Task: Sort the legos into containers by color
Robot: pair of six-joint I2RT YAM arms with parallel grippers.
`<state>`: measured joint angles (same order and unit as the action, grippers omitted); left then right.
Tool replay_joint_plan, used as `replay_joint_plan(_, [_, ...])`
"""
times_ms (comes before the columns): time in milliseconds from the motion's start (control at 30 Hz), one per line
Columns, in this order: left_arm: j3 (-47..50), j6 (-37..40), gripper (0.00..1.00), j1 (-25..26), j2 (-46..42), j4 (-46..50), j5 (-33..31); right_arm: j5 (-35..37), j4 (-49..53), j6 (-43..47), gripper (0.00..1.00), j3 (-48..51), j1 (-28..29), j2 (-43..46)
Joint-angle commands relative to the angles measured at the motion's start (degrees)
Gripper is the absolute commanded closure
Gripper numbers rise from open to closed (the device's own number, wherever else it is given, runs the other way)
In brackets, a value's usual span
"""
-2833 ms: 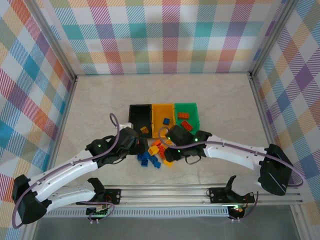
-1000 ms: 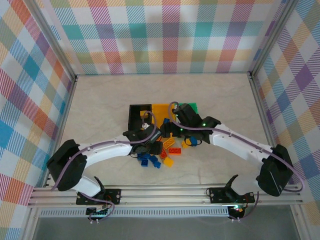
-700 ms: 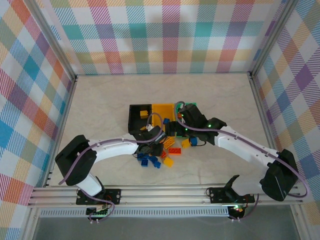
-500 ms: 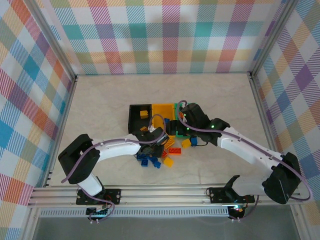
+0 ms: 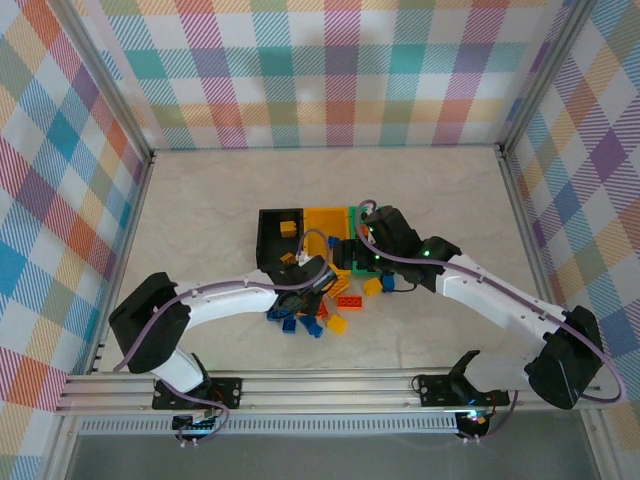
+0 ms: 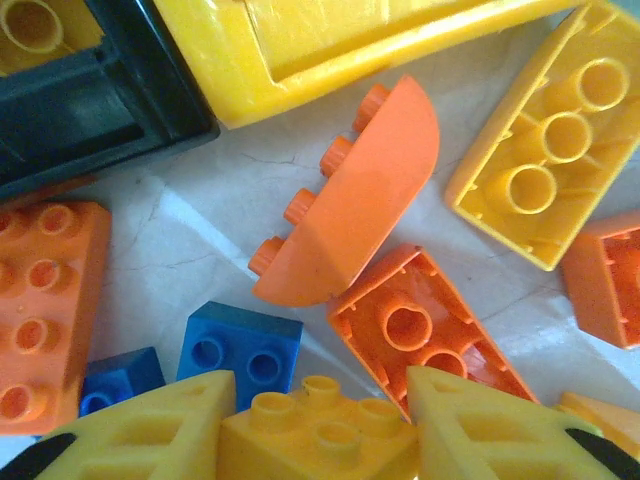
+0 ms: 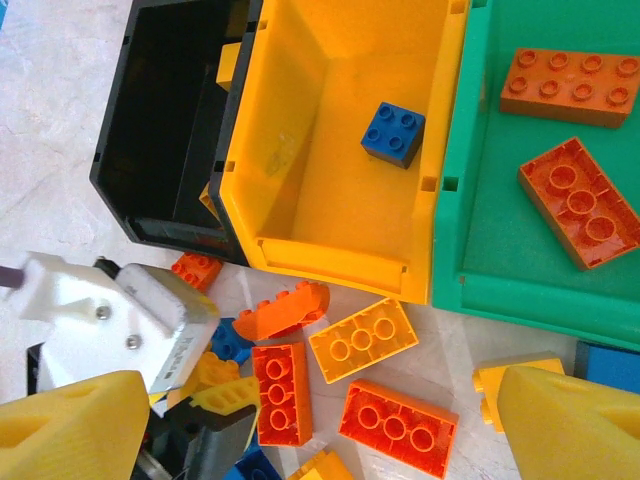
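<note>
I need to lift the yellow brick in my left gripper outward over the black bin point(image 5: 268, 240) next and release it, since that bin already has yellow bricks in it.
Loose legos point(image 5: 325, 305) in yellow, blue and orange-red lie on the table in front of three bins. My left gripper point(image 6: 320, 392) is down in this pile, shut on a yellow brick point(image 6: 318, 440) with its studs up. From above, the left gripper point(image 5: 300, 290) sits just before the black bin point(image 5: 268, 240). My right gripper point(image 7: 320, 400) hangs open over the pile, near the front walls of the yellow bin point(image 7: 330, 170) and the green bin point(image 7: 490, 200). A blue brick point(image 7: 393, 133) lies in the yellow bin. Two orange bricks point(image 7: 570, 87) lie in the green bin.
A curved orange brick point(image 6: 350, 195), an upturned yellow brick point(image 6: 545, 175) and a blue brick point(image 6: 240, 350) crowd close around the left fingers. A yellow brick point(image 5: 288, 229) lies in the black bin. Plaid walls and metal rails point(image 5: 330, 385) enclose the table.
The left jaws have closed onto the yellow brick in the pile. The right gripper has risen, moved toward the bins and opened.
</note>
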<state>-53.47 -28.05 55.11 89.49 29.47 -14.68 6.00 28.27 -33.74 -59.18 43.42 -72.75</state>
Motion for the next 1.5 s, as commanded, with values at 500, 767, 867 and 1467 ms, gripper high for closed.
replay_joint_plan(500, [-12.0, 2.3, 0.65, -9.7, -7.4, 4.7, -8.0, 1.1, 1.0, -2.3, 0.09, 4.7, -2.2, 5.4])
replay_joint_plan(767, [-20.1, 4.1, 0.66, -18.0, 4.0, 2.2, -7.4, 1.7, 2.1, -2.9, 0.10, 6.3, -2.4, 7.5])
replay_joint_plan(867, [-23.9, 4.2, 0.66, -19.8, 8.7, 2.6, -7.1, 1.4, 2.7, -3.1, 0.10, 6.6, -2.3, 8.0])
replay_joint_plan(1467, [-20.6, -0.3, 0.00, -18.1, -6.5, -0.8, 4.7, -11.8, 1.9, -3.1, 0.02, 12.9, -0.4, 5.4])
